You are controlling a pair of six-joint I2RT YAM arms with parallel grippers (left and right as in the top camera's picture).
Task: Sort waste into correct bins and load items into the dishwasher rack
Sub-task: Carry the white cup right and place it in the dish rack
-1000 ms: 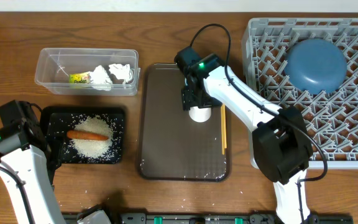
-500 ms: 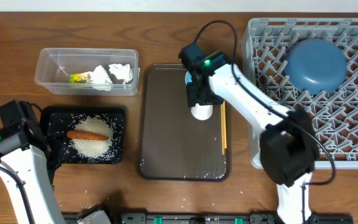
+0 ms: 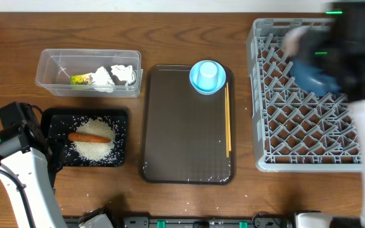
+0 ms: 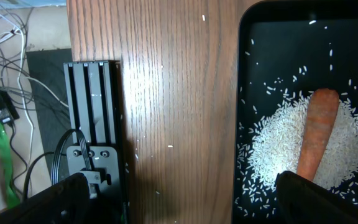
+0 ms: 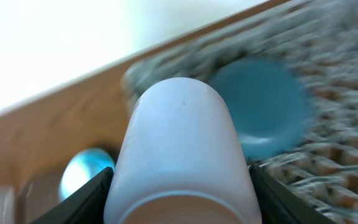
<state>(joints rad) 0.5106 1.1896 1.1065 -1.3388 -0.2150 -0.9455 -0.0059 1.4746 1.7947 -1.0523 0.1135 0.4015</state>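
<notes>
My right gripper will next swing to the right in the overhead view, past the dark-blue dish (image 3: 309, 76), and then lower the white cup onto empty pegs of the rack.
My right gripper (image 5: 180, 208) is shut on the white cup (image 5: 182, 137) and holds it over the grey rack (image 3: 296, 139); the arm (image 3: 350, 44) is motion-blurred in the overhead view. The dark-blue dish (image 3: 309, 76) lies in the rack, partly hidden by the arm. The light-blue bowl (image 3: 208, 76) sits upright on the brown tray (image 3: 170, 126), with a light-blue cup in it and the chopsticks (image 3: 227, 120) beside it. My left gripper (image 4: 179, 208) is open and empty over the table's left edge, next to the black tray (image 3: 122, 117) holding rice (image 3: 94, 149) and the carrot (image 3: 89, 137).
The clear tub (image 3: 49, 63) at the back left holds crumpled tissues (image 3: 116, 75) and the yellow-green wrapper (image 3: 80, 80). A few loose rice grains lie on the wood near the black tray. A black arm mount (image 4: 92, 124) and cables sit beyond the table's left edge.
My right gripper lifted the white cup off the brown tray and swung it right, over the rack. The light-blue bowl is now uncovered. The left arm has not moved.
</notes>
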